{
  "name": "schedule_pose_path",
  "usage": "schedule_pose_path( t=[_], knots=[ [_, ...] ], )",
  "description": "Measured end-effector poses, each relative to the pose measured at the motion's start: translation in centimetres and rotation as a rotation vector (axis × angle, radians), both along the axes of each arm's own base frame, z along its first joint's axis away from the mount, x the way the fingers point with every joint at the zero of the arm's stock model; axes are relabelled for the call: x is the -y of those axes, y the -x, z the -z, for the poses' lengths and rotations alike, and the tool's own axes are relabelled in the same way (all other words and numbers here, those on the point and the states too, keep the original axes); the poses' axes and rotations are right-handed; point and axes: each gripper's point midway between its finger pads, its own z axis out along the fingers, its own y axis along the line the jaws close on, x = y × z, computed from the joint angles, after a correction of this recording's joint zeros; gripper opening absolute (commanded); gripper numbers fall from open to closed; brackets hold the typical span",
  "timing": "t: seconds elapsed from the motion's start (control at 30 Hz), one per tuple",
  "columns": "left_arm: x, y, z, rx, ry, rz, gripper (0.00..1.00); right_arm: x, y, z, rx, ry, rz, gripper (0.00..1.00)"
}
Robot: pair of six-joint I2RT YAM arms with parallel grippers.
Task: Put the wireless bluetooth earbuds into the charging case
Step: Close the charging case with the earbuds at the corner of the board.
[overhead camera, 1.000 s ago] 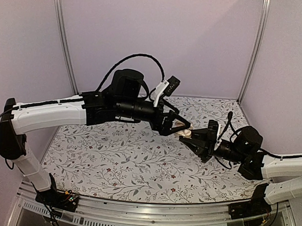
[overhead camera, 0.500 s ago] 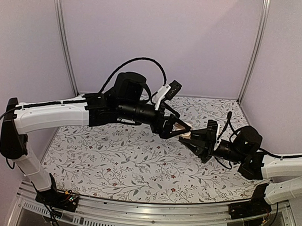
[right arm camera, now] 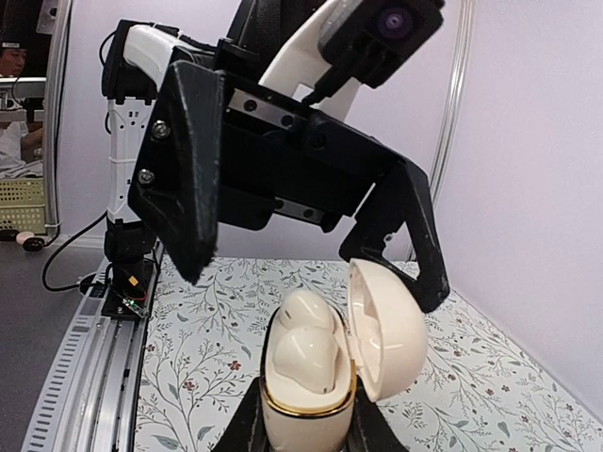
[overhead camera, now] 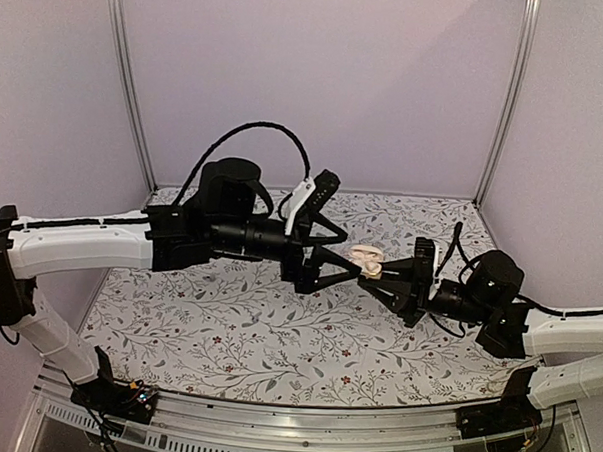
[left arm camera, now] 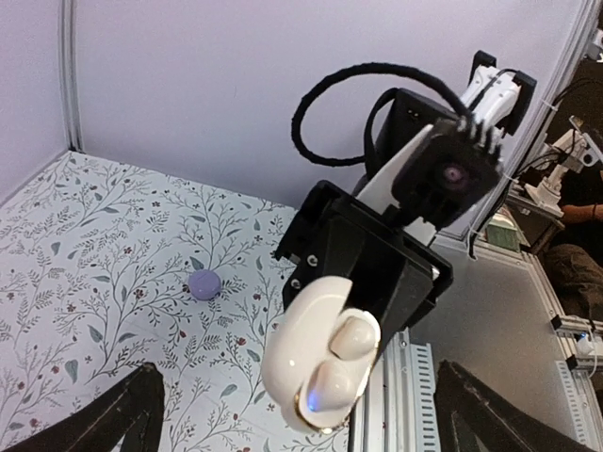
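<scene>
Both earbuds are already in the wells, so the lid should be closed next, before I move my right gripper outward and down to release the case on the floral table mat.
My right gripper [overhead camera: 379, 273] is shut on the cream charging case [overhead camera: 365, 257] and holds it upright above the table. In the right wrist view the case [right arm camera: 303, 419] has a gold rim, and its lid [right arm camera: 388, 331] stands open to the right. Two pale earbuds [right arm camera: 307, 350] sit in its wells. They also show in the left wrist view [left arm camera: 344, 337], in the case [left arm camera: 301, 353]. My left gripper [overhead camera: 348, 262] is open and empty. It is just left of the case, with its fingers [left arm camera: 127, 414] spread wide on either side.
A small purple rounded case [left arm camera: 203, 282] lies on the floral table mat [overhead camera: 227, 323]. The left arm's open black fingers [right arm camera: 193, 160] hang close above and behind the held case. The purple walls and metal corner posts close in the back and sides.
My left gripper has drawn back to the left, away from the case's opening, and now stands open. The right gripper still holds the case in the same place.
</scene>
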Motion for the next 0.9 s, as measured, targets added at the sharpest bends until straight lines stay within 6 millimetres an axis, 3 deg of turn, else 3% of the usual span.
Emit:
schedule_pose_path(
  t=[0.13, 0.3, 0.7, 0.9],
  knots=[
    [-2.2, 1.7, -1.5, 0.077, 0.075, 0.028, 1.00, 0.1, 0.0, 0.2, -0.034, 0.001, -0.013, 0.00],
    [-2.4, 2.5, -3.4, 0.169, 0.128, 0.074, 1.00, 0.0, 0.1, 0.3, -0.071, 0.009, -0.039, 0.00],
    [-0.8, 1.9, -0.8, 0.233, 0.062, 0.105, 1.00, -1.1, 1.1, -1.0, -0.093, 0.025, -0.143, 0.00],
    [-0.3, 1.9, 0.3, 0.245, 0.037, 0.122, 0.89, -1.7, 1.0, -0.3, -0.123, 0.051, -0.163, 0.00]
  ],
)
